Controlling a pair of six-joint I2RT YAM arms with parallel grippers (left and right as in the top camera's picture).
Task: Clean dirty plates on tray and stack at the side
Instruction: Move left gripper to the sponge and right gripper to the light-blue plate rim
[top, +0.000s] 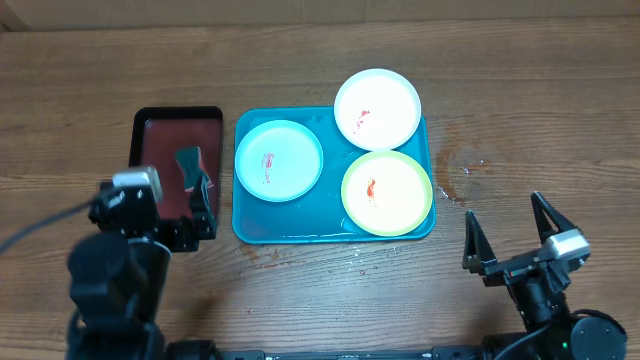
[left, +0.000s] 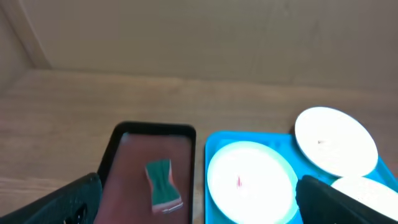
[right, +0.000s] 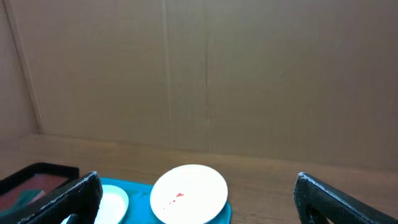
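Note:
The right gripper crosses, tilts and lowers next astride the blue plate's rim facing its neighbors, below it and left in the overhead view, with bare tray giving room.
The turquoise tray (top: 250, 225) lies mid-table and holds three plates with red smears: light blue (top: 279, 160) at its left, white (top: 377, 108) overhanging its far right corner, yellow-green rimmed (top: 387, 192) at its near right. My left gripper (top: 205, 205) is open and empty over the black tray, near the sponge. My right gripper (top: 512, 232) is open and empty over bare table right of the turquoise tray. The left wrist view shows the light blue plate (left: 252, 182), the white plate (left: 336, 140) and the tray (left: 214, 140). The right wrist view shows the white plate (right: 188, 194).
A smaller black tray (top: 150, 118) with a dark red inside sits left of the turquoise tray and holds a green sponge (top: 190, 163), also in the left wrist view (left: 161, 182). Water drops (top: 465, 170) lie on the wood right of the turquoise tray.

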